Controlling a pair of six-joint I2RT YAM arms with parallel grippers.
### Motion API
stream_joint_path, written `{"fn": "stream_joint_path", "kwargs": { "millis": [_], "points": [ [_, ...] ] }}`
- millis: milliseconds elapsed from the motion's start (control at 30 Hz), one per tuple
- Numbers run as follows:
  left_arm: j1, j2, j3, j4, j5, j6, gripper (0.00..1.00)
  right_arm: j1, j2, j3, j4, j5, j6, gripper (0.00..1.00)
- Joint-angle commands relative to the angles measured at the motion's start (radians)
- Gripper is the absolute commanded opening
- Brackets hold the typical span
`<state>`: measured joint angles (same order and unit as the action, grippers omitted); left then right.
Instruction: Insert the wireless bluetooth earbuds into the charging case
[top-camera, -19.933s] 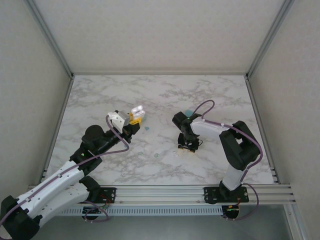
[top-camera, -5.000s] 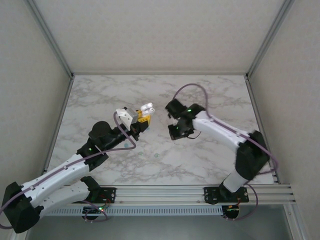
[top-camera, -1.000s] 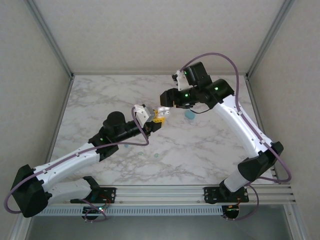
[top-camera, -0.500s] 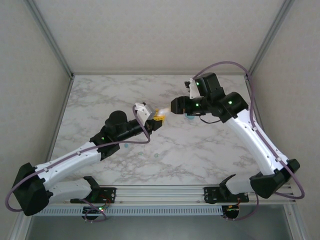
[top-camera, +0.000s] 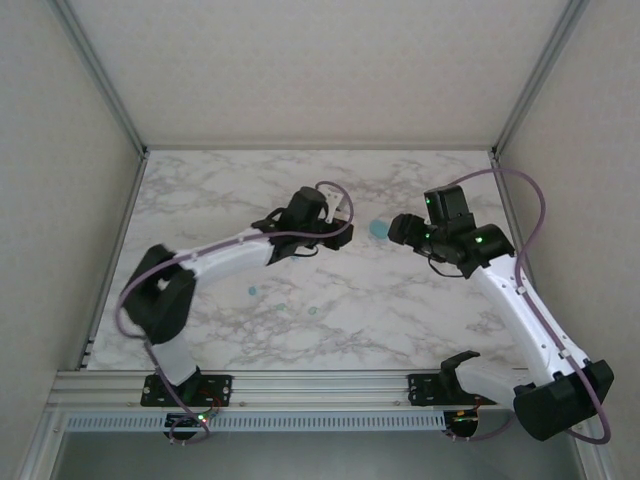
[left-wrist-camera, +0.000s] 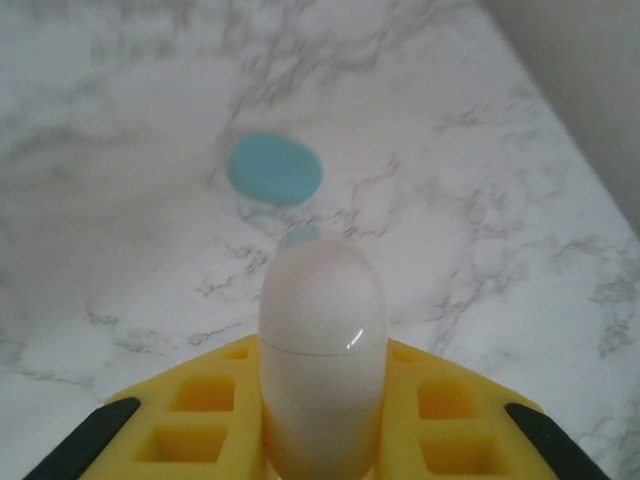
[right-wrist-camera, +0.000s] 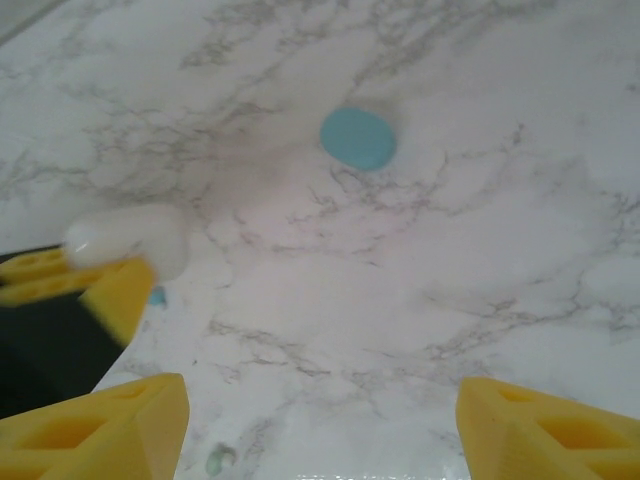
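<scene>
I should lower my left gripper to the bare marble (left-wrist-camera: 115, 300) beside the closed teal case and let go of the white oval case (left-wrist-camera: 322, 340), because it is above the table.
A white oval charging case (left-wrist-camera: 322, 340), lid down along a thin seam, sits upright between the yellow fingers (left-wrist-camera: 205, 410) of my left gripper (left-wrist-camera: 322, 375), which is shut on it. From above, that gripper (top-camera: 342, 236) hovers mid-table. The same case (right-wrist-camera: 130, 240) appears at the left of the right wrist view. My right gripper (right-wrist-camera: 320, 430) is open with nothing between its fingers (right-wrist-camera: 100, 425), and it hangs to the right (top-camera: 396, 231) of the left one. A tiny teal reflection shows at the far end of the case. Small earbuds (top-camera: 252, 291) (top-camera: 313, 311) lie on the marble nearer the arms.
A closed teal oval case (top-camera: 378, 229) lies on the marble between the two grippers, also ahead of the left fingers (left-wrist-camera: 275, 168) and ahead of the right ones (right-wrist-camera: 358, 138). A mint bud (right-wrist-camera: 217, 458) lies near the right gripper's left finger. Grey walls enclose the table (top-camera: 200, 190).
The right gripper has drawn back to the right, away from the white case, with its jaws spreading wider. The left arm has swung its elbow right and still holds the case.
</scene>
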<state>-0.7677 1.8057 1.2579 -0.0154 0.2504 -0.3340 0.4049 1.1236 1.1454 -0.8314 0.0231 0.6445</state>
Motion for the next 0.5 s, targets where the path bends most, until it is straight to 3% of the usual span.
{"fn": "stream_joint_path", "kwargs": {
  "millis": [0, 233, 467],
  "points": [
    [0.025, 0.136, 0.124, -0.124, 0.089, -0.151, 0.12, -0.011, 0.004, -0.031, 0.031, -0.021, 0.03, 0.72],
    [0.092, 0.331, 0.245, -0.111, 0.161, -0.308, 0.13, -0.016, 0.006, -0.099, 0.057, -0.063, 0.026, 0.72],
    [0.119, 0.398, 0.313, -0.183, 0.132, -0.309, 0.16, -0.051, 0.068, -0.114, 0.112, -0.294, 0.008, 0.75]
  ]
}}
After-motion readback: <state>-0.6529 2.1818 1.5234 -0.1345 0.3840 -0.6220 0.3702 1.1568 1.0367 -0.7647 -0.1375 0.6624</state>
